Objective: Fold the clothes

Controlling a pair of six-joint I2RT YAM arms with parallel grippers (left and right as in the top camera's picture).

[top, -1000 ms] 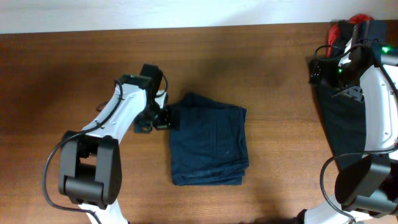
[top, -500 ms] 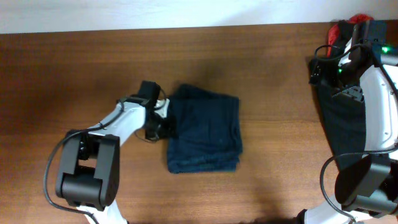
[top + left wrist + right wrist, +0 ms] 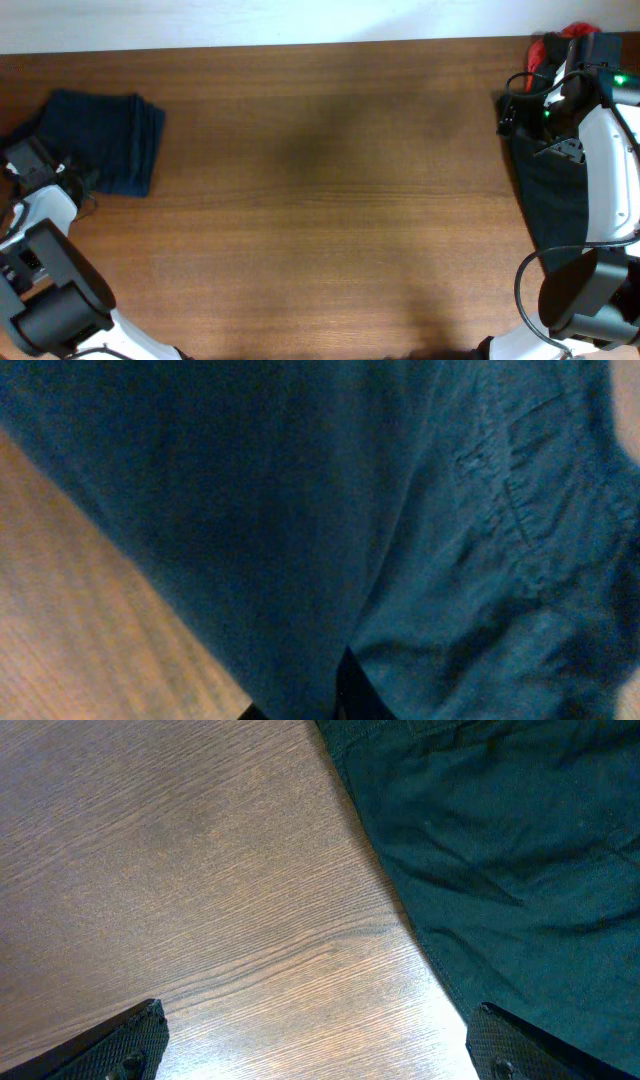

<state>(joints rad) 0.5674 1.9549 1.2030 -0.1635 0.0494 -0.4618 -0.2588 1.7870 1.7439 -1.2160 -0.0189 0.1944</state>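
Note:
The garment will next be moved outward by my left gripper and released there, because a bare part of the wood table still shows outward between the garment and the white wall.
A folded dark blue garment (image 3: 105, 140) lies at the far left of the table, near the back edge. My left gripper (image 3: 78, 180) is at its front-left edge, shut on the fabric. In the left wrist view the blue garment (image 3: 400, 510) fills nearly the whole frame, and only the dark tips of my left gripper (image 3: 340, 695) show at the bottom against the cloth. My right gripper (image 3: 512, 110) hovers open at the far right over the edge of a dark green garment (image 3: 548, 200). In the right wrist view, that gripper (image 3: 320, 1055) has bare wood between its fingers and the green garment (image 3: 500, 840) to the right.
A red item (image 3: 555, 45) lies at the back right corner beside the right arm. Brown wooden tabletop (image 3: 330, 180) spans the middle. The white wall runs along the table's back edge.
My left gripper closed on the folded blue garment and dragged it from the table's middle to the far left. The right arm has not moved.

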